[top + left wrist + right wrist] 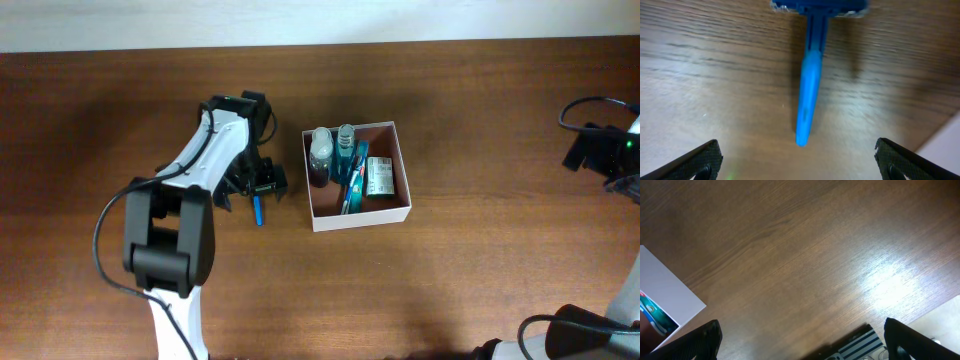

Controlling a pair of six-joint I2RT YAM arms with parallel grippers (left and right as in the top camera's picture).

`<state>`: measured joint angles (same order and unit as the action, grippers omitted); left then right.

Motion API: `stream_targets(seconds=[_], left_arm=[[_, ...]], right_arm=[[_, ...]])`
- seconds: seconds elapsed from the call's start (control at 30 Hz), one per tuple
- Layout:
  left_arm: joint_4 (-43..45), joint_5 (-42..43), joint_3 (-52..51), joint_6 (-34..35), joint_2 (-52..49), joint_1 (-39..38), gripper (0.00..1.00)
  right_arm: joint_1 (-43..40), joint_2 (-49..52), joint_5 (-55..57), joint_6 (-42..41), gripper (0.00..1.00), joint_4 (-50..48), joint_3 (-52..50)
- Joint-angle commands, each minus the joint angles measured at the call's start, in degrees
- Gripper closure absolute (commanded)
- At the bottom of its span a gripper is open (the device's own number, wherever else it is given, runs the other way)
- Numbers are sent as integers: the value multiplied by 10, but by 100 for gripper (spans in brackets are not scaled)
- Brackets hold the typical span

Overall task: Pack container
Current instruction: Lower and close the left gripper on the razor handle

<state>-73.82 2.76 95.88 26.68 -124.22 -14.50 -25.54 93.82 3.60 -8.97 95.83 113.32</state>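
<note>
My left gripper lowers and eases toward the razor's head next, closing on the razor handle's middle (256, 201) (810, 72), since the blue razor lines up with my open fingers' gap.
The container (402, 212), a square cardboard box with white walls and a pinkish-brown inside, stands at the table's middle. It holds two small bottles, a blue item and a green-and-white packet (378, 177). A blue razor (257, 208) lies on the table left of the box; in the left wrist view the razor (809, 85) lies between the jaws, untouched. My left gripper (254, 188) is open right above it, and its jaws (799, 162) are wide apart. My right gripper (802, 342) is open and empty at the far right. A corner of the box shows in the right wrist view (665, 292).
The right arm's body (600, 148) and cables sit at the table's right edge. A striped object (860, 344) lies under the right gripper. The table's pale far edge (300, 25) runs along the top.
</note>
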Motion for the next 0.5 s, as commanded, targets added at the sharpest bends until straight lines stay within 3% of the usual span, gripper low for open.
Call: stream_targets(seconds=[0.0, 0.47], left_arm=[[3, 5, -2, 4, -23, 1, 1], [62, 6, -6, -28, -24, 11, 1]], right_arm=[[-3, -6, -3, 1, 1, 0, 1], [-3, -6, -3, 1, 2, 0, 1]])
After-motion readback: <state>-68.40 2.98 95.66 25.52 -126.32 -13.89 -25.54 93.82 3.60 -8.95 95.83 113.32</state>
